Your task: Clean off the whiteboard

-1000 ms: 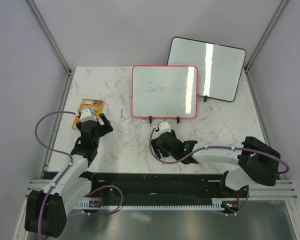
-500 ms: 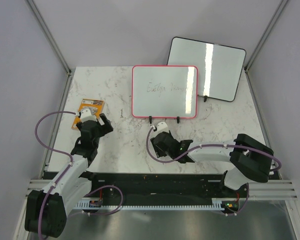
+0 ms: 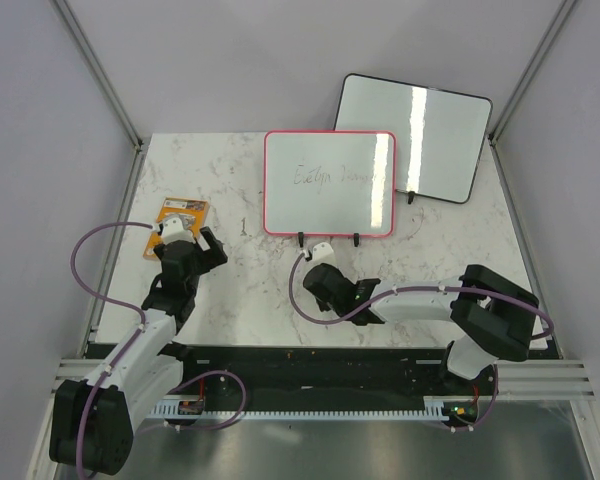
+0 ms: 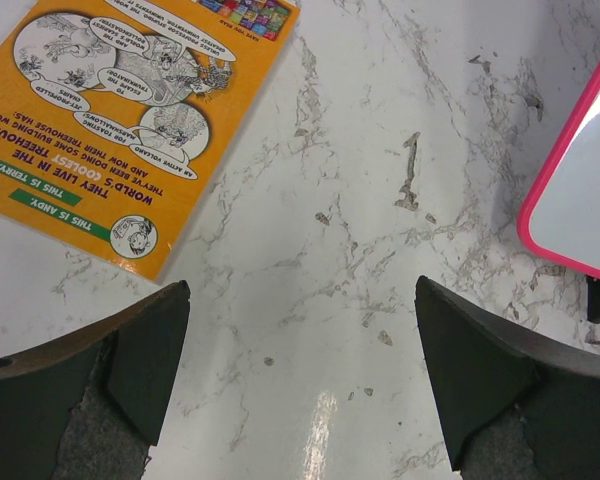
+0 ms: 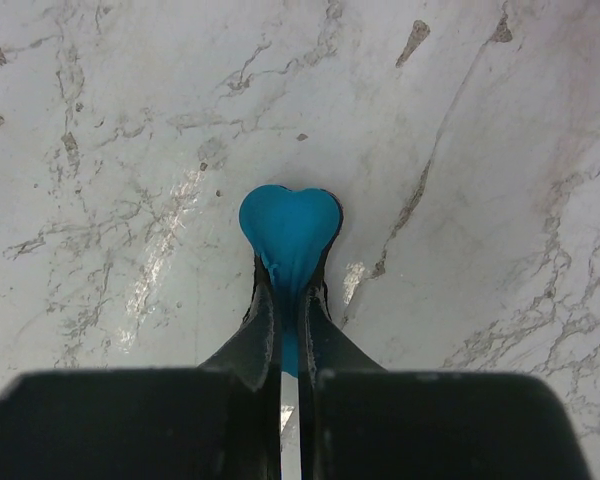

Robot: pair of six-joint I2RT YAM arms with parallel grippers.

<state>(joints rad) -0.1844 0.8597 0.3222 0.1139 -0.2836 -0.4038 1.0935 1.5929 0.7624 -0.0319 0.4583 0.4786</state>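
My right gripper holds the blue piece, which I should next lift outward onto the pink-framed whiteboard's lower face (image 3: 332, 210) and release, as that board has the dark writing.
The whiteboard (image 3: 328, 185) with the pink frame lies tilted well back, face up, at the table's middle back, with faint dark writing across its middle. Its corner (image 4: 592, 205) shows at the right edge of the left wrist view. My right gripper (image 3: 322, 285) is low over the table just in front of the board. In the right wrist view it (image 5: 290, 290) is shut on a soft blue piece (image 5: 290, 225) that bulges out past the fingertips against the marble. My left gripper (image 3: 185, 243) (image 4: 300, 370) hangs open over bare table left of the board, holding nothing.
An orange comic book (image 3: 183, 213) (image 4: 130, 100) lies flat at the left, just beyond the left gripper. A second, black-framed whiteboard (image 3: 412, 137) leans behind and to the right of the pink one. Grey walls close in the table's sides.
My right gripper has closed from wide open onto the blue piece, and its arm has drawn slightly left. The left arm has barely moved.
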